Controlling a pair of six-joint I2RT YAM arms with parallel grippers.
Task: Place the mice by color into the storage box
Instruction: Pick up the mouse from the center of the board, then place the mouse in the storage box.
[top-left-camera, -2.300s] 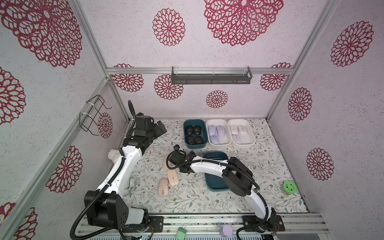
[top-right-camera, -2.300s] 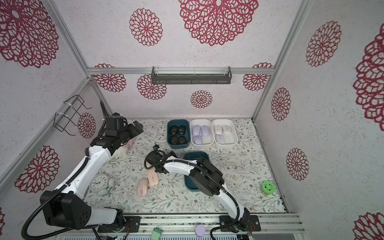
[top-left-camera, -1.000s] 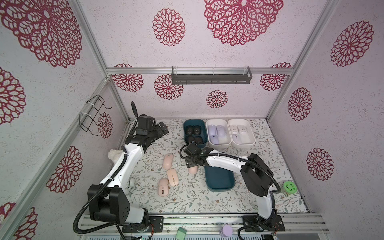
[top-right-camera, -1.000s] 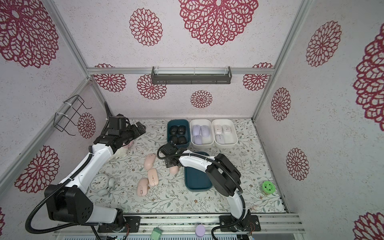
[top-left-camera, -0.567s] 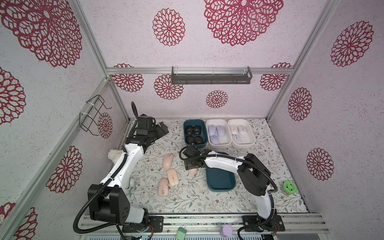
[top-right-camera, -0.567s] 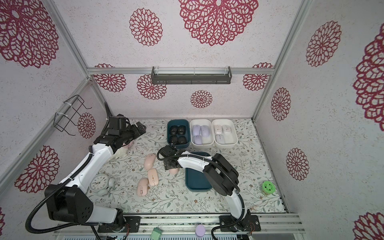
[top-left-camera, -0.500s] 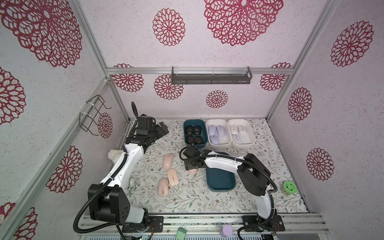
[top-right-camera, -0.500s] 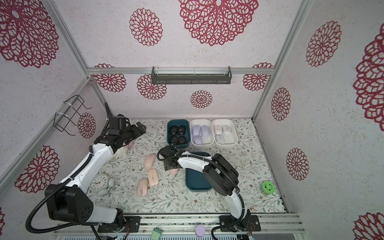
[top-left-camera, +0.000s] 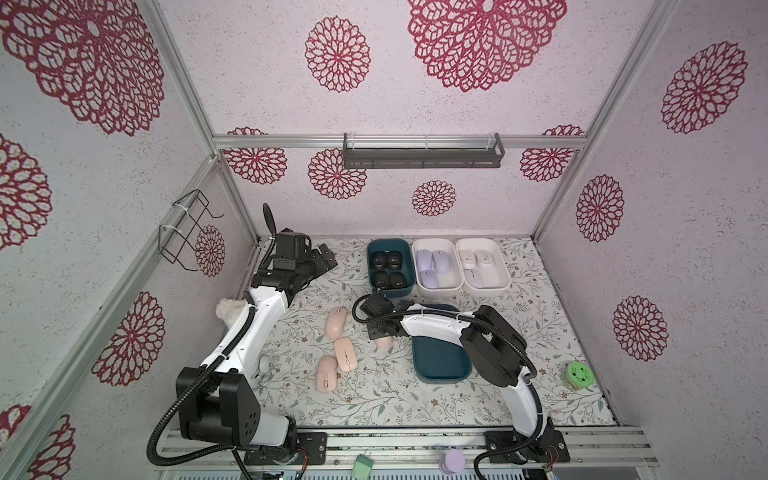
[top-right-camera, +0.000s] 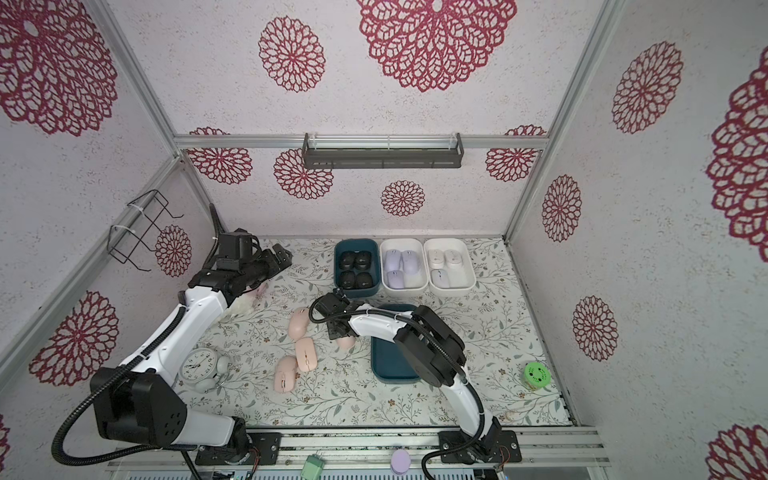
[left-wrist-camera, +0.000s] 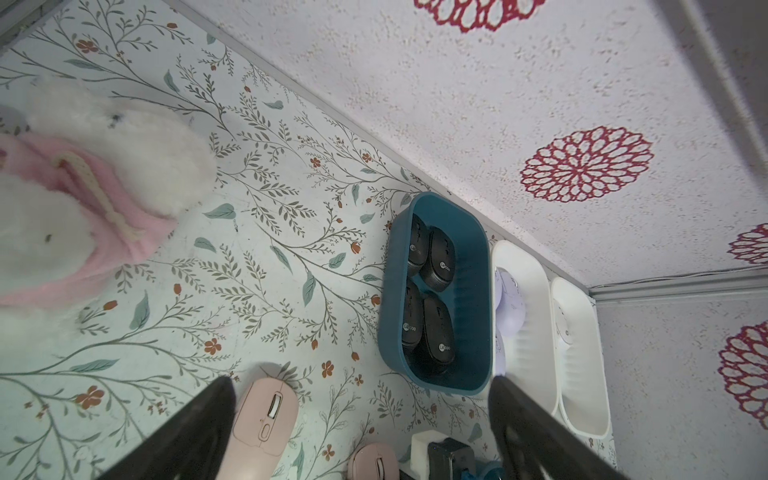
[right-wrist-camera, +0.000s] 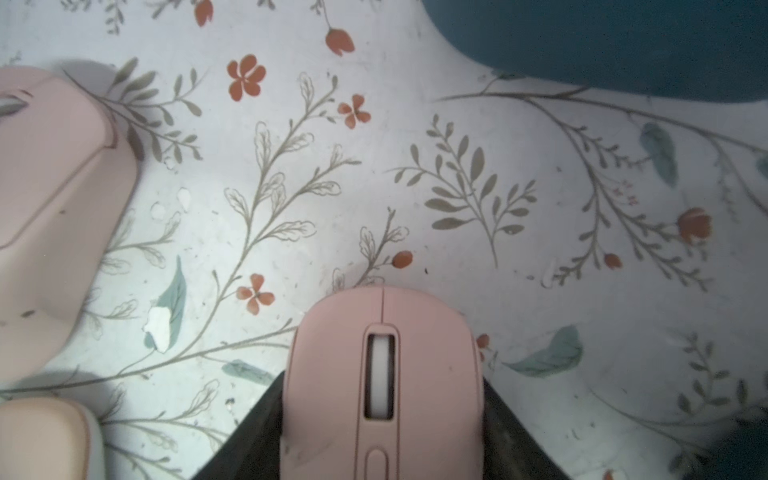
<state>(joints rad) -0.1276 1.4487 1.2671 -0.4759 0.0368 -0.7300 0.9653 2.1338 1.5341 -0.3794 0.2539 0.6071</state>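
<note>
My right gripper is close beside the empty teal storage box (top-left-camera: 440, 357), so next I should lift it over the empty box's rim, lower the pink mouse into that box and let go.
Four peach-pink mice lie on the floral mat; three of them sit loose (top-left-camera: 336, 322) (top-left-camera: 345, 354) (top-left-camera: 327, 374). My right gripper (top-left-camera: 383, 332) (right-wrist-camera: 382, 388) is shut on the fourth pink mouse (top-left-camera: 385, 342) (right-wrist-camera: 428, 332), which rests on the mat with a finger against each side. An empty teal storage box (top-left-camera: 440, 357) stands just right of it. At the back, a teal box (top-left-camera: 390, 291) holds black mice. Beside it, a white box (top-left-camera: 436, 286) holds lavender mice and another (top-left-camera: 484, 286) holds white ones. My left gripper (top-left-camera: 322, 259) (left-wrist-camera: 361, 415) hangs open over the back left.
A fluffy white plush toy (top-left-camera: 227, 309) (left-wrist-camera: 124, 137) lies by the left wall under my left arm. An alarm clock (top-right-camera: 198, 368) stands at front left and a green round object (top-left-camera: 579, 374) at front right. A wire rack (top-left-camera: 185, 232) juts from the left wall.
My right gripper moved down to the pink mouse beside the empty teal box. Its jaws narrowed onto that mouse's sides. The left arm barely moved.
</note>
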